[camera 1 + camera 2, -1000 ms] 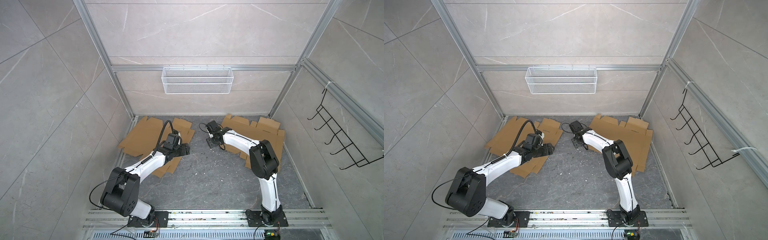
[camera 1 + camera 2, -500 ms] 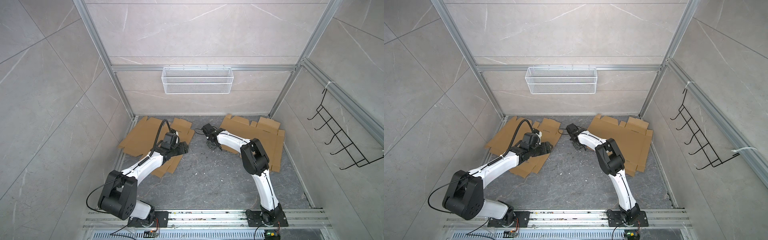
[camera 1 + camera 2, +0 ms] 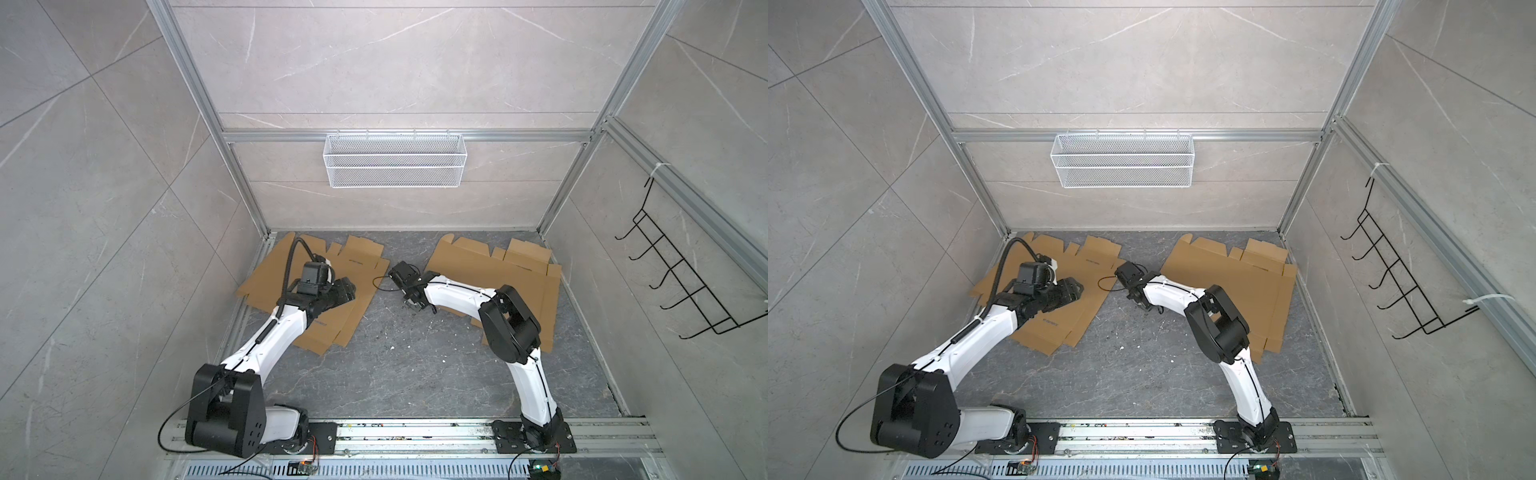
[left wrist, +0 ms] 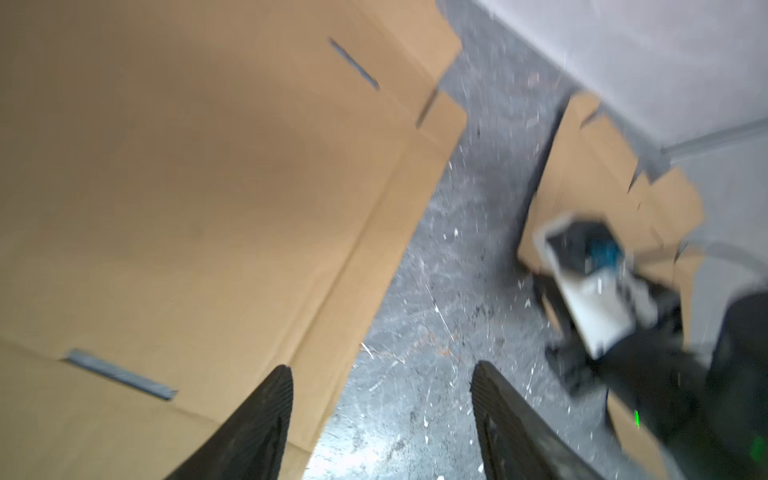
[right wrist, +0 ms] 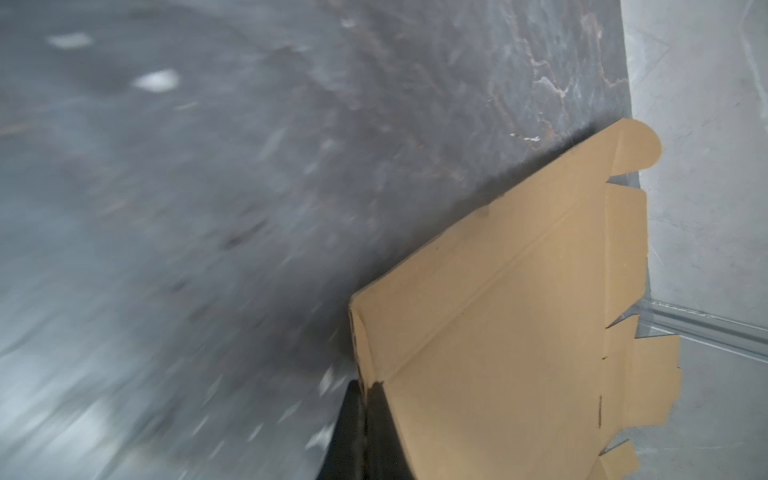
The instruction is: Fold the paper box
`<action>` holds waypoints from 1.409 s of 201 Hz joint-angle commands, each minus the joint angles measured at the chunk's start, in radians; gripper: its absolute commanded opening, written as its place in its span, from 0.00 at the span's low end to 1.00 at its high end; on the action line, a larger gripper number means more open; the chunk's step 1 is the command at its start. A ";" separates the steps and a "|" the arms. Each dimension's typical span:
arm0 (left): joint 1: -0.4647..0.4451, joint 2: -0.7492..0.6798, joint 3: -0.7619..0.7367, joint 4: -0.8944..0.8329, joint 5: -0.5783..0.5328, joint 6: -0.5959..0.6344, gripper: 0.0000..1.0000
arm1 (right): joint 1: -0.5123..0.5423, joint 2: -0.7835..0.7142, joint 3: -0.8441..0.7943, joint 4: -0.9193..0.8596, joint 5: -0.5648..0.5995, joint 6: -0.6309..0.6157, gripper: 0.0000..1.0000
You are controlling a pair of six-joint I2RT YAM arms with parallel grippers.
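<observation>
My right gripper drags the sheet's corner back onto the bare floor before the bar next and releases it, because the sheet lies by the wall.
Two flat brown cardboard blanks lie on the dark floor. The left paper box sheet lies under my left gripper. That gripper is open and holds nothing; one finger is over the sheet's right edge, the other over bare floor. The right paper box sheet lies by the right wall. My right gripper is shut on that sheet's near left corner, which looks raised a little off the floor. The right forearm hides this corner in both top views.
A white wire basket hangs on the back wall. A black wire hook rack is on the right wall. Both arm bases sit on the aluminium rail at the front. Walls close in on three sides.
The right gripper has closed from open to shut on the sheet's corner and swung left toward the middle. The left gripper has drawn back a little to the left and narrowed slightly.
</observation>
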 commanded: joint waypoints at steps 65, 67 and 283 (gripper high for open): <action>0.085 -0.031 -0.062 -0.009 0.345 -0.161 0.78 | 0.381 -0.339 -0.337 0.120 -0.110 0.217 0.03; 0.083 -0.027 -0.069 0.003 0.355 -0.169 0.79 | 0.387 -0.343 -0.345 0.132 -0.109 0.217 0.03; -0.275 0.418 -0.101 0.597 0.479 -0.351 0.43 | 0.483 -0.555 -0.667 0.481 -0.097 0.197 0.05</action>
